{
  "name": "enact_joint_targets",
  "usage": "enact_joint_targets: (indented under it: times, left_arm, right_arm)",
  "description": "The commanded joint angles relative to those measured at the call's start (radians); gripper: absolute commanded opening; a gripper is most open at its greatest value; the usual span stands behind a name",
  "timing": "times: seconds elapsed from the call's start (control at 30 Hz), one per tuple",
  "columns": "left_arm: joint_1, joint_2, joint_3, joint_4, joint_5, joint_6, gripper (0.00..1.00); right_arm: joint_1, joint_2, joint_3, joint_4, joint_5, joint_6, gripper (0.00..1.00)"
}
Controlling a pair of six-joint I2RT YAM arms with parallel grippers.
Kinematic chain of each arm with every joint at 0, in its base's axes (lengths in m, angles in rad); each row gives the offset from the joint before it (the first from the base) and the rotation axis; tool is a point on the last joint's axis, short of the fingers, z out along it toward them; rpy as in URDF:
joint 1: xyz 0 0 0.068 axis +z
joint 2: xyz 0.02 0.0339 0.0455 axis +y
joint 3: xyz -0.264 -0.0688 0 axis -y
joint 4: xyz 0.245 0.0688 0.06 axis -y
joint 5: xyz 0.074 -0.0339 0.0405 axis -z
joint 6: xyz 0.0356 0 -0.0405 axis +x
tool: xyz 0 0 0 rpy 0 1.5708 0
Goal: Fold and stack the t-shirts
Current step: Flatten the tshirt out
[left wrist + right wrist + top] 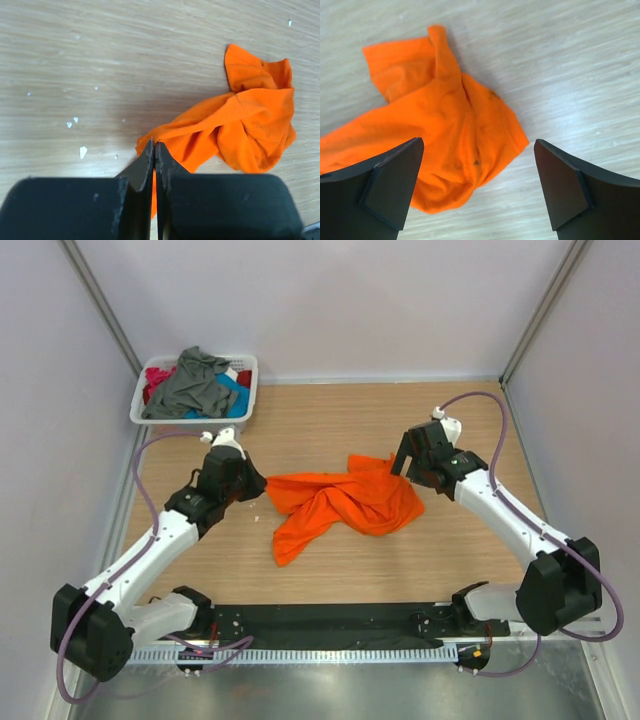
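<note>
I should lower my right gripper to its left in the top view, onto the narrow far tip (438, 34) that sticks out from the shirt (445, 125) below it.
The bright orange t-shirt (340, 502) lies crumpled on the wooden table in the middle of the top view. My left gripper (258, 487) is at its left edge, shut on a corner of the fabric; in the left wrist view (155, 145) orange cloth (250, 125) shows between the closed fingers. My right gripper (402, 468) is open above the shirt's right end, and the right wrist view (478, 141) shows the shirt (445, 125) below the spread fingers. A dark grey tee (195, 380), a teal-blue one (232, 398) and a red-pink one (157, 380) lie heaped at the back left.
A white plastic laundry basket (140, 412) holding the other tees stands in the back left corner against the walls. Small white specks (82, 151) lie on the wood near my left gripper. A black rail (330, 620) runs along the near edge.
</note>
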Motion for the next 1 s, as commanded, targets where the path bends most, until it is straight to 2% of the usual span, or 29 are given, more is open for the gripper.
enact_joint_targets:
  times: [0.0,0.17,0.3,0.4,0.7,0.8,0.87,0.97]
  left_arm:
    - [0.0,-0.022,-0.001,-0.059,-0.007,-0.043,0.0]
    - [0.0,-0.078,-0.081,-0.022,0.002,-0.104,0.0]
    - [0.0,-0.117,-0.111,-0.011,-0.01,-0.107,0.0]
    - [-0.001,-0.13,-0.108,-0.03,-0.025,-0.1,0.0]
    - [0.0,-0.128,-0.117,-0.036,-0.019,-0.095,0.0]
    - [0.0,-0.121,-0.114,-0.034,-0.016,-0.095,0.0]
    - [0.0,-0.121,-0.113,-0.034,-0.013,-0.092,0.0]
    - [-0.001,-0.122,-0.108,-0.031,-0.004,-0.084,0.0]
  right_arm:
    - [-0.043,0.039,0.075,0.094,0.011,0.001,0.98]
    - [-0.045,0.249,0.156,0.223,-0.018,-0.083,0.96]
    - [-0.042,0.41,0.224,0.242,-0.07,-0.082,0.92]
    - [-0.043,0.487,0.247,0.246,-0.044,-0.08,0.91]
    - [-0.043,0.518,0.238,0.323,-0.021,-0.106,0.78]
    - [-0.043,0.55,0.252,0.341,-0.042,-0.114,0.71]
    - [-0.043,0.576,0.261,0.34,-0.047,-0.112,0.63]
    - [-0.045,0.599,0.267,0.34,-0.044,-0.12,0.57]
